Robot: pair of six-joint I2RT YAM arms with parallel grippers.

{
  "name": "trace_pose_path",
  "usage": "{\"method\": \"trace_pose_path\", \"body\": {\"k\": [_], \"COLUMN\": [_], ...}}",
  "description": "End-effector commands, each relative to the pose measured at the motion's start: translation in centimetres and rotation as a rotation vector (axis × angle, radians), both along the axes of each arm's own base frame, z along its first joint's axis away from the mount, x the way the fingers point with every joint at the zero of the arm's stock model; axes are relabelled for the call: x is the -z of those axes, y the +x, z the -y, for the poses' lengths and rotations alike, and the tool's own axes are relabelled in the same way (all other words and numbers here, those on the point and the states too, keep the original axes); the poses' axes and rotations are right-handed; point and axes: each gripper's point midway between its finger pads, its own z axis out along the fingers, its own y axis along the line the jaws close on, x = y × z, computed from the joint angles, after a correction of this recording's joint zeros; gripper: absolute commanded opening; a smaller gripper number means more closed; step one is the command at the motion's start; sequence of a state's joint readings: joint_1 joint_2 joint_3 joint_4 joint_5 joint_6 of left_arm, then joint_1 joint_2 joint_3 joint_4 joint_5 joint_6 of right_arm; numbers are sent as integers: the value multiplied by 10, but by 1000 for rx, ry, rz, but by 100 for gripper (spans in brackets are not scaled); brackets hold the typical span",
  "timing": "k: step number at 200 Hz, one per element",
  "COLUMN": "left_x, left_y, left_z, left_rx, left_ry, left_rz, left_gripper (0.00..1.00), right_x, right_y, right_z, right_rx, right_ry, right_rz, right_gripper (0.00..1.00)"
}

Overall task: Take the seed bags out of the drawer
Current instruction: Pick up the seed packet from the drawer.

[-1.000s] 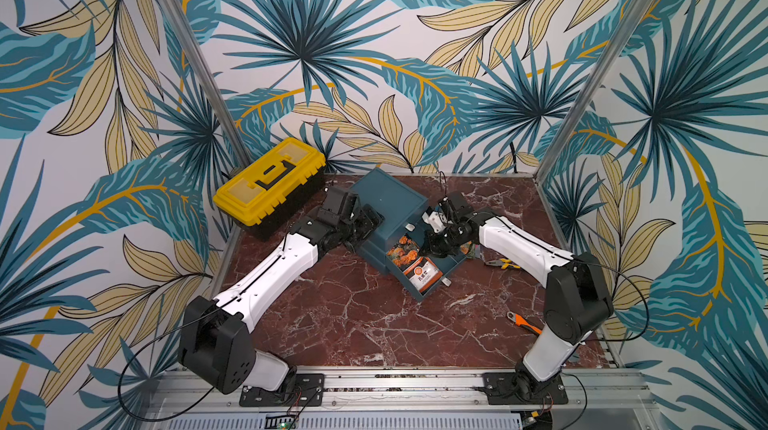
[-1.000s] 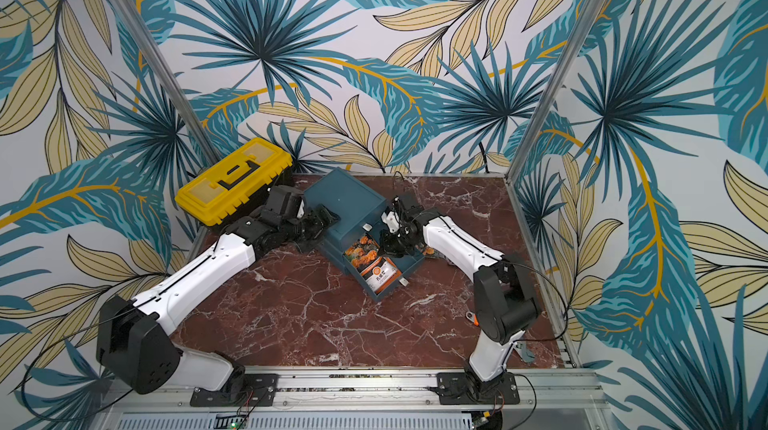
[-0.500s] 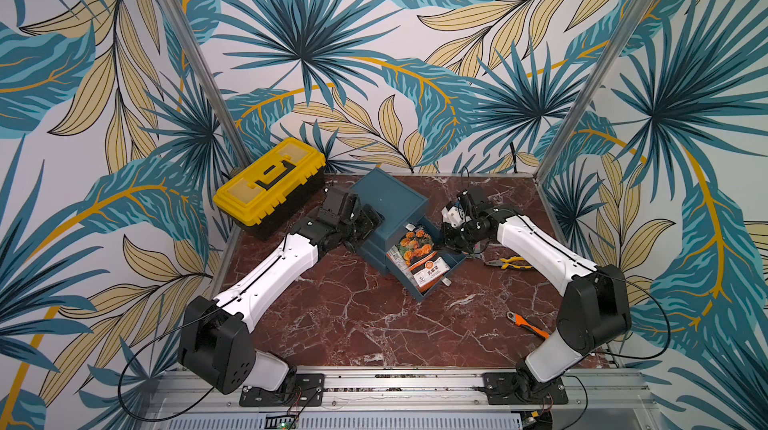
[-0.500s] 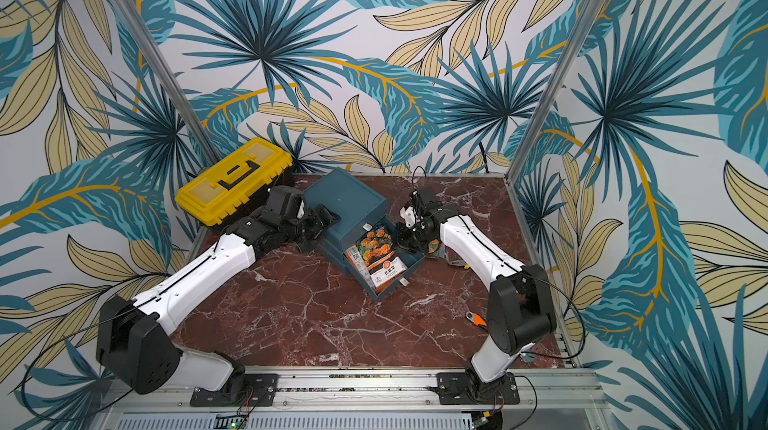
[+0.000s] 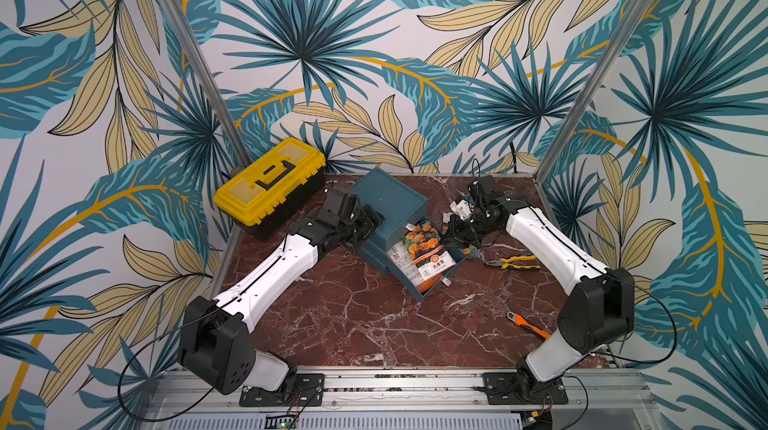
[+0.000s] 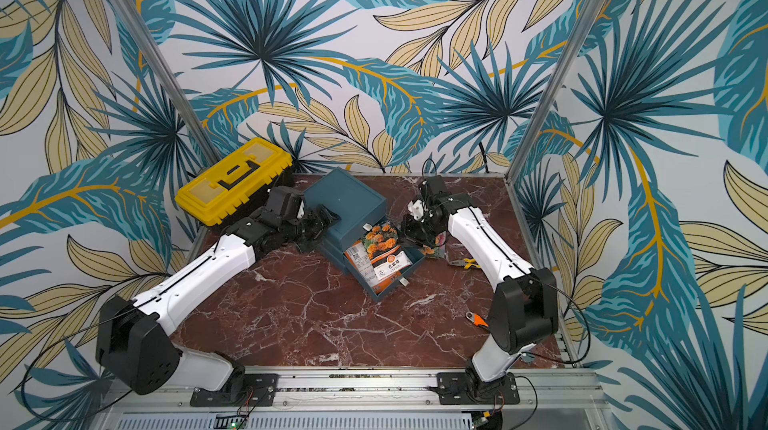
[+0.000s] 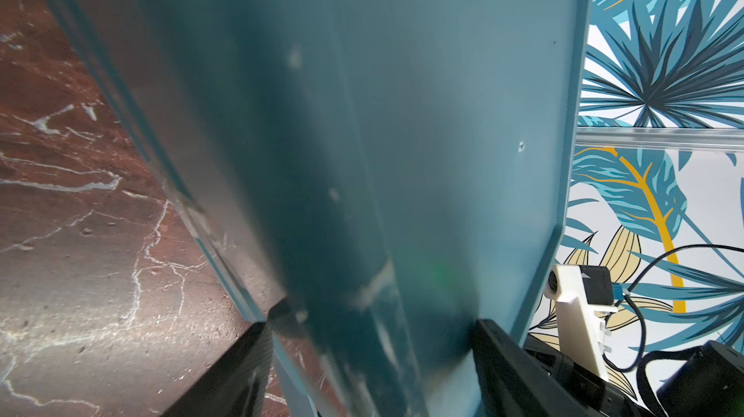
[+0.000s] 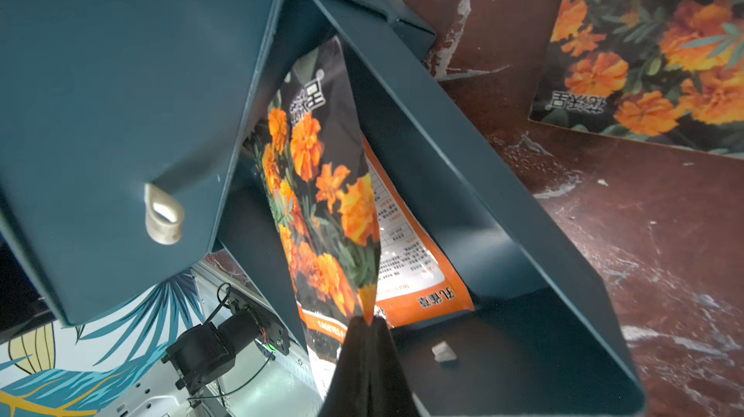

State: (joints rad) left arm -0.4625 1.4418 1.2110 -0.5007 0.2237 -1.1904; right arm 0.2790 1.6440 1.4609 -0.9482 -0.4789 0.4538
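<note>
The held bag swings over the drawer's side with my right gripper next. It is released onto the third seed bag (image 6: pixel 433 251) (image 8: pixel 649 59), which lies beyond the drawer's side from my gripper.
The teal drawer cabinet (image 5: pixel 388 199) stands at the table's back middle with its lower drawer (image 5: pixel 432 291) pulled out. My left gripper (image 5: pixel 368 220) clasps the cabinet's left side; in the left wrist view its fingers (image 7: pixel 503 358) straddle the cabinet wall (image 7: pixel 362 153). My right gripper (image 5: pixel 449 237) (image 8: pixel 364 324) is shut on the corner of a seed bag (image 8: pixel 322 193) (image 5: pixel 419 239) with orange flowers, tilted up out of the drawer (image 8: pixel 463 161). Another seed bag (image 8: pixel 406 242) (image 5: pixel 432 270), orange and white, lies under it. A third seed bag (image 8: pixel 652 52) (image 6: pixel 432 250) lies on the table beside the drawer.
A yellow toolbox (image 5: pixel 270 183) sits at the back left, close to my left arm. Yellow-handled pliers (image 5: pixel 513 262) lie right of the drawer, under my right arm. An orange-handled tool (image 5: pixel 528 324) lies near the front right. Patterned walls enclose three sides.
My right gripper has drawn back to the right from over the drawer, and the flowered bag's corner has come up with it. The left arm and cabinet have stayed still.
</note>
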Motion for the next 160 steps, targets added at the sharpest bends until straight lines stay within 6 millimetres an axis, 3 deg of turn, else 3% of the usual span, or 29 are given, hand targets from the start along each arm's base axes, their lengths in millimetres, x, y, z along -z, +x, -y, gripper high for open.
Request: {"method": "trace_pose_path", "body": {"k": [1,44,86,117,160], "left_x": [5,4,5,4,3], "left_y": [-5,-4,-3,-2,-3], "left_z": [3,4,5,5,6], "left_rx": [18,17,18,17,18], "left_ry": [-2,-7,-12,-14,-22], "left_rz": [-3,2,1,3,1], "left_gripper": [82,82,82,82,82], "right_x": [-15,-30,-52,-67,-71], "right_y": [-20,-32,-26,-6,45], "right_z": [17,45,71,104,149], "right_rx": [-36,-25,44,150,393], "right_ry": [-52,-88,-72,-113,-65], "right_rz": [-1,32,104,178,237], "right_gripper": [0,0,0,0,0]}}
